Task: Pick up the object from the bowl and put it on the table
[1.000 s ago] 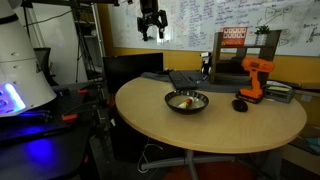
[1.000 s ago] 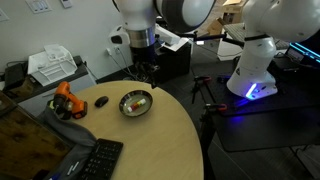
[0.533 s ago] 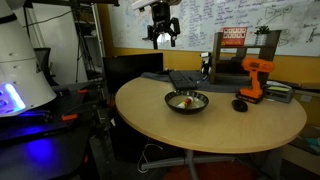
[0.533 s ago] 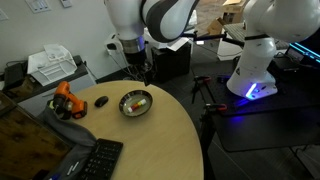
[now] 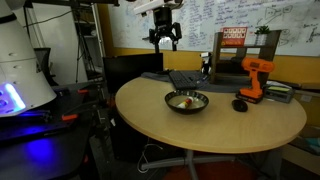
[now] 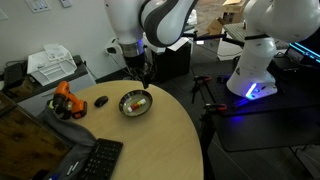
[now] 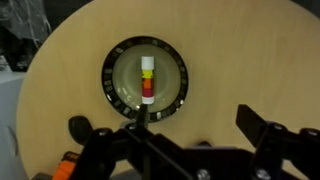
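Observation:
My open gripper lowers into the bowl next, shifting left in the wrist view onto the object's red-banded end [image 5: 187, 101] [image 7: 147, 87], since it still lies beyond the finger on the left of that view, not between my fingers.
The dark shallow bowl [image 5: 186, 101] sits on the round tan table [image 5: 225, 128]. It also shows in the other exterior view [image 6: 135, 104] and in the wrist view [image 7: 145, 80]. In the bowl lies the object [image 7: 148, 79], a small whitish stick with yellow and red bands, seen as a pale speck in an exterior view [image 5: 184, 99]. My gripper [image 5: 165, 38] hangs open and empty high above the table, behind the bowl, as both exterior views show [image 6: 143, 72]. In the wrist view the gripper [image 7: 195, 116] has its jaws spread, with the bowl just beyond the left finger.
An orange drill [image 5: 255, 78] and a black mouse-like item [image 5: 240, 104] stand on the table beside the bowl; both also show in an exterior view, drill [image 6: 66, 100] and mouse [image 6: 101, 101]. A keyboard [image 6: 95, 160] lies near one table edge. A white robot body [image 6: 255, 60] stands off the table.
My gripper has moved sideways toward the spot above the bowl and come a little lower. It stays open. Bowl and object have not moved.

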You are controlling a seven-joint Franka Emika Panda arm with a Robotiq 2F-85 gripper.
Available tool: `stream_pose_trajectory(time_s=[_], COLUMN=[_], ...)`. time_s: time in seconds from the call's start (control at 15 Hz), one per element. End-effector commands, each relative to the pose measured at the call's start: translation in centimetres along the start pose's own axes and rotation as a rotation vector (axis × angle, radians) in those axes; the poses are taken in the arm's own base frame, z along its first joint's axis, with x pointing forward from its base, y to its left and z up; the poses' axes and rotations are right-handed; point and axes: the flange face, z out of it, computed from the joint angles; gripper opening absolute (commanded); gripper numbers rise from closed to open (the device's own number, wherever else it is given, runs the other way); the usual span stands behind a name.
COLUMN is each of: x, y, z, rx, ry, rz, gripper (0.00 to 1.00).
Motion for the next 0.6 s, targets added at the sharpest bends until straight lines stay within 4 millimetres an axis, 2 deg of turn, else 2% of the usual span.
stream_pose_trajectory(time_s=[0.0,0.27,0.53], x=[1.7,3.0,4.2], y=[2.3,4.4,6.0], z=[3.7,8.9,13.8], rx=[-0.005,-0.008,0.054], ry=[0.105,0.164,0.136], rz=[-0.019,-0.045,-0.019], gripper=[1.0,1.0,1.0])
